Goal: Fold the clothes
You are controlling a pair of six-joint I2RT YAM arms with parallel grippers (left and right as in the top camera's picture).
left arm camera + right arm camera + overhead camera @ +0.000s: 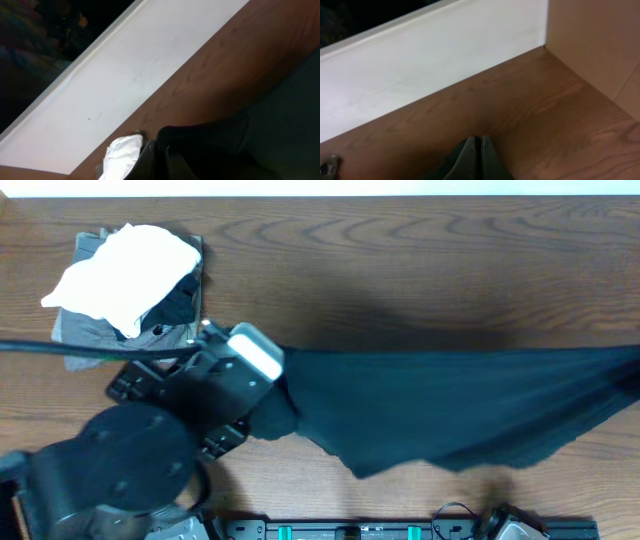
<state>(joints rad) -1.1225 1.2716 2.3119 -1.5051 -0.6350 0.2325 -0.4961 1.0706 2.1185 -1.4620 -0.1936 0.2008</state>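
Note:
My right gripper moves outward and down toward the bare wood beyond the navy garment (pixel 450 410) next and releases its end, since the garment hangs stretched above the table.
A dark navy garment (pixel 450 410) hangs stretched taut above the wooden table, from the left gripper to the right edge of the overhead view. My left gripper (pixel 288 393) is shut on its left end. In the left wrist view its fingers (pixel 161 159) pinch the dark cloth (pixel 280 130). My right gripper (pixel 480 150) is out of the overhead view past the right edge. In the right wrist view its fingers are pressed together above the table, with the dark cloth mostly hidden beneath them.
A stack of folded grey and black clothes (pixel 90 330) with a loose white garment (pixel 125 270) on top sits at the back left. The white garment also shows in the left wrist view (pixel 122 155). A white wall (pixel 420 65) borders the table's far edge.

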